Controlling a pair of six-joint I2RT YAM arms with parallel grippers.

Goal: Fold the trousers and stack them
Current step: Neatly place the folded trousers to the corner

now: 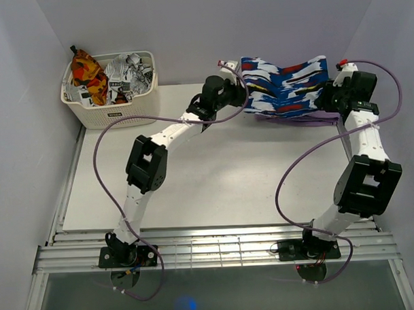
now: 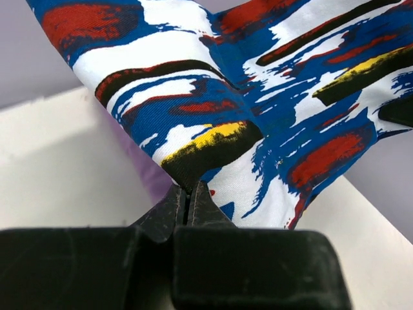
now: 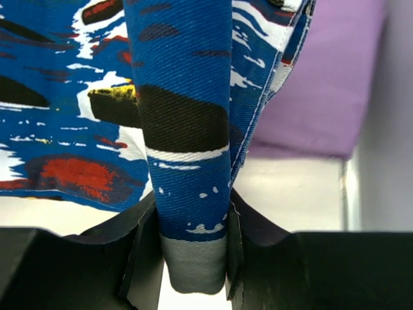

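The lilac-purple garment's edge is below the left gripper, to its right in the top view, so the robot will move down that way and release the trousers' corner on top of it.
The trousers [image 1: 285, 84], bright blue with white, red, black and yellow streaks, hang as a folded band stretched between my two grippers at the back right of the table. My left gripper [image 1: 243, 92] is shut on their left end. In the left wrist view its jaws [image 2: 188, 188] pinch a black and yellow corner of the trousers [image 2: 245, 97]. My right gripper [image 1: 329, 93] holds the right end. In the right wrist view its jaws [image 3: 190, 219] clamp a thick rolled fold of the trousers [image 3: 184, 116].
A plain lilac-purple garment [image 1: 297, 118] lies flat on the white table [image 1: 214, 168] under the trousers, also seen as purple cloth [image 3: 322, 97]. A white basket [image 1: 110, 97] with orange-red and black-and-white clothes stands back left. Walls close in on both sides.
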